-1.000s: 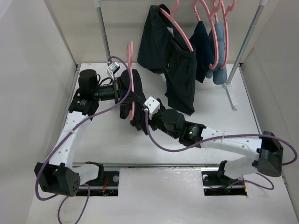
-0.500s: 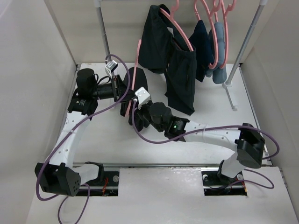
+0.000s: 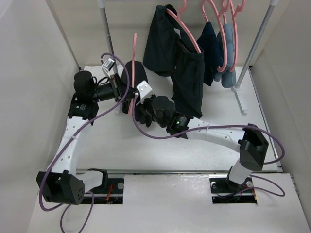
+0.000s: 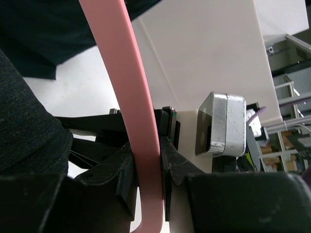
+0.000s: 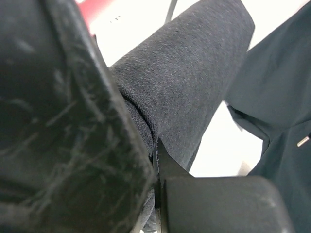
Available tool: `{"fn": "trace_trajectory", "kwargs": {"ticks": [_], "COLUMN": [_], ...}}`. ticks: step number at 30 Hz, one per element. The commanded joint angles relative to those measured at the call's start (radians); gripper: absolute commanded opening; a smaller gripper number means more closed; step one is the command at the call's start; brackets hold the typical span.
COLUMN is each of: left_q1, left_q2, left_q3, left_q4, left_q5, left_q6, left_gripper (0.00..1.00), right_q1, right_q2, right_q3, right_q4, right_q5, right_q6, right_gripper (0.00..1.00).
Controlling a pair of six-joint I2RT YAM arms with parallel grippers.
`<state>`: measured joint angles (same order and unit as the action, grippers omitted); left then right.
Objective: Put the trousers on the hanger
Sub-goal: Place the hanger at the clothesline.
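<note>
My left gripper should raise the hanger outward to the free gap beside the black garment and release the hanger's arm there, with trousers draped.
The pink hanger stands nearly upright over the back left of the table, and my left gripper is shut on its lower part. In the left wrist view the pink bar runs between the clamped fingers of the gripper. The trousers, dark and faded, hang folded over the hanger and bunch below it. My right gripper is shut on that fabric just right of the hanger. The right wrist view shows the charcoal cloth pinched in the gripper.
On a rail at the back, other pink hangers carry a longer black garment, a navy one and a light-blue one. Rack posts stand at back left and right. Walls close in both sides.
My right gripper has moved left and toward the back onto the trousers and closed on them. The left arm has shifted the hanger back, its lower end swinging left.
</note>
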<state>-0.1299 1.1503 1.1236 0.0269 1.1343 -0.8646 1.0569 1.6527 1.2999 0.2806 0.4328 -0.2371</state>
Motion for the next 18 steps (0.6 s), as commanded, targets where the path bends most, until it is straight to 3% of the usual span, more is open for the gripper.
{"fn": "trace_trajectory", "kwargs": {"ticks": [1,2,3,5,6,7,11,18], "left_q1": [-0.024,-0.024,-0.024,-0.024,-0.011,-0.011,0.027,0.045], "left_q2": [-0.061,-0.061,-0.061,-0.061,-0.061,-0.061,0.008,0.141], "left_q3": [-0.011,-0.011,-0.012,-0.012,-0.025,-0.034,-0.044,0.108], "left_q4": [0.090,0.100,0.131,0.181,0.273,0.338,0.640,0.902], "left_q5": [0.119,0.119,0.119,0.119,0.119,0.119,0.119,0.078], "left_q6": [0.021,0.007,-0.016,-0.057,-0.091,-0.194,-0.442,-0.606], "left_gripper": [0.00,0.00,0.00,0.00,0.00,0.00,0.00,0.00], "right_q1": [-0.038,-0.038,-0.038,-0.038,-0.038,-0.038,-0.038,-0.038], "right_q2": [0.015,0.015,0.015,0.001,-0.011,-0.027,-0.173,-0.361], "right_q3": [0.145,0.145,0.145,0.116,0.102,0.073,-0.023,-0.089], "right_q4": [0.144,0.144,0.135,0.135,0.135,0.123,0.086,-0.079], "right_q5": [0.005,-0.005,-0.018,-0.029,-0.029,-0.029,0.023,0.056], "right_q6": [0.001,0.001,0.001,0.013,0.013,0.013,0.033,0.033], "right_gripper": [0.00,0.01,0.13,0.40,0.68,0.75,0.83,0.87]}}
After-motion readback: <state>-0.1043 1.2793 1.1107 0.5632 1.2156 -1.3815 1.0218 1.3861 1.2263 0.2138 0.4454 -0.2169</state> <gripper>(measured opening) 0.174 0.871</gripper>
